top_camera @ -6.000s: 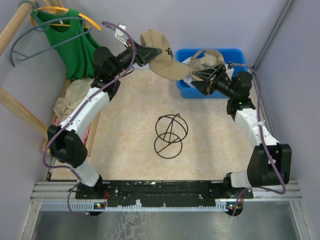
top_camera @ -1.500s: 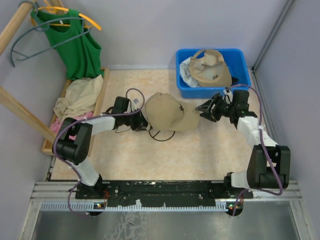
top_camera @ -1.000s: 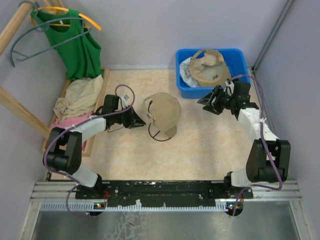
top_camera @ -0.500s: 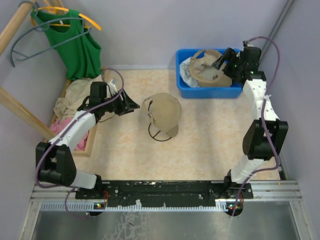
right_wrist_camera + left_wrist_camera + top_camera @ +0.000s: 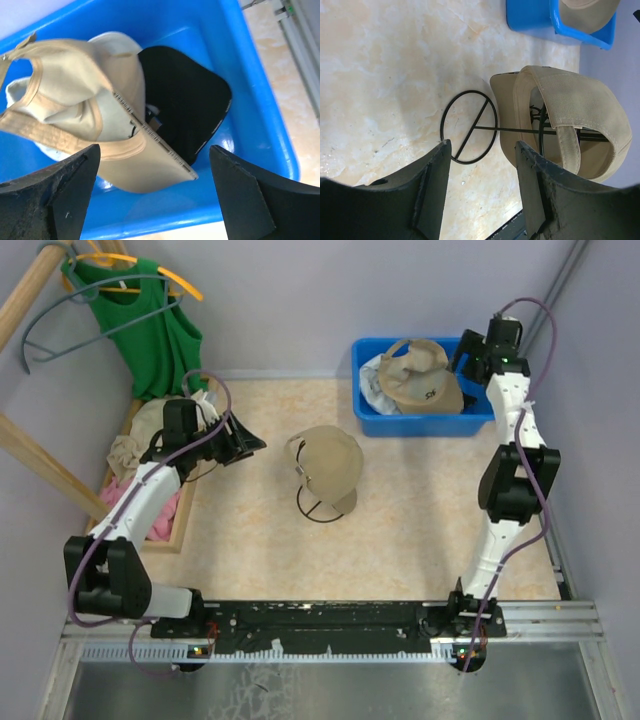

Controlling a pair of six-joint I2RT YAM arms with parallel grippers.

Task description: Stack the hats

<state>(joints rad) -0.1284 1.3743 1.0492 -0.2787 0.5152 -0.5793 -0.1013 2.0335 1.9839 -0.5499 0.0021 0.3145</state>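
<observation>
The tan hat's brim lies uncovered beside the black hat, so my right gripper comes down to that edge of the tan hat next.
One tan hat sits on the dark wire-frame sphere at mid table; in the left wrist view this tan hat shows its underside over the wire frame. My left gripper hangs open and empty to the left of it, apart. A blue bin at the back right holds a second tan hat, a white hat and a black hat. My right gripper is open above the bin's tan brim, holding nothing.
A wooden tray at the left edge carries a beige cloth and a pink cloth. A green top hangs on a hanger at the back left beside wooden poles. Walls close in at the back and right.
The left gripper let go of the tan hat, which now rests on the wire sphere, and both grippers opened wider. The left arm drew back to the left; the right arm swung to the blue bin.
</observation>
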